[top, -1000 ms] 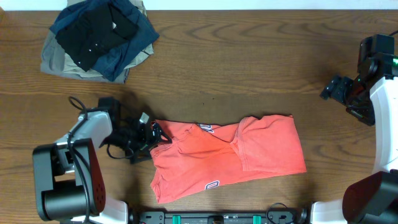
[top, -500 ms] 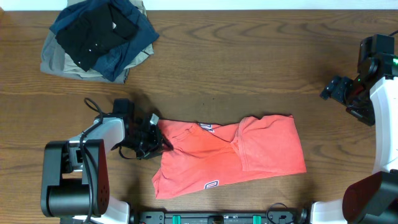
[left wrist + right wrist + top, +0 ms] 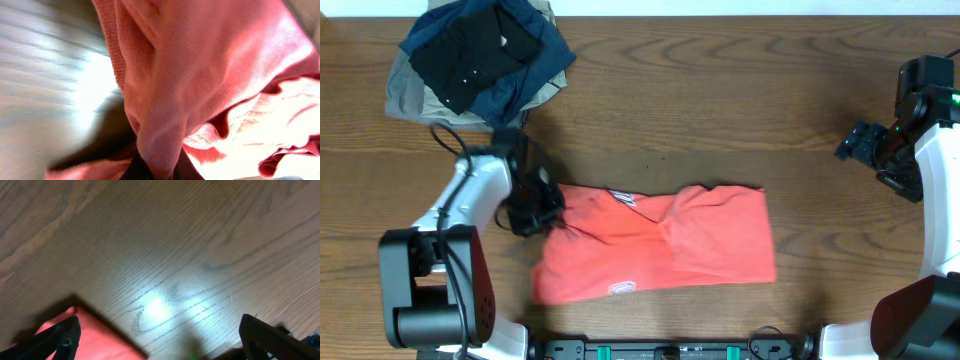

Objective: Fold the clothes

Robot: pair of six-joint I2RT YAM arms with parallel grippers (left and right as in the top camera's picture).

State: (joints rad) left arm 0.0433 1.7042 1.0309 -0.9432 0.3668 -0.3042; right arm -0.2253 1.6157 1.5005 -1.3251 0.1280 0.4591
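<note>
My left gripper carries the shirt's edge across the folds next. It releases it over the shirt's flat opposite end (image 3: pixel 730 232), since the shirt lies in a long strip.
The clothes are one coral-red T-shirt (image 3: pixel 660 245), lying folded in a rough band across the near middle of the table, with a small white mark near its front left edge. My left gripper (image 3: pixel 542 208) is shut on the shirt's left edge. In the left wrist view, a bunch of red fabric (image 3: pixel 200 75) runs down between the dark fingers at my left gripper (image 3: pixel 156 167). My right gripper (image 3: pixel 852 146) hovers open at the far right, apart from the shirt. Its fingertips (image 3: pixel 65 337) frame bare wood and one red corner (image 3: pixel 95 340).
A pile of folded black, navy and khaki garments (image 3: pixel 480 60) sits at the back left corner. The wooden table (image 3: pixel 720 90) stretches between the pile and the right arm. Robot bases stand at the near left and near right edges.
My left gripper has closed on the shirt's left edge and pulled it. The whole shirt has slid left and toward the back. The right arm has not moved.
</note>
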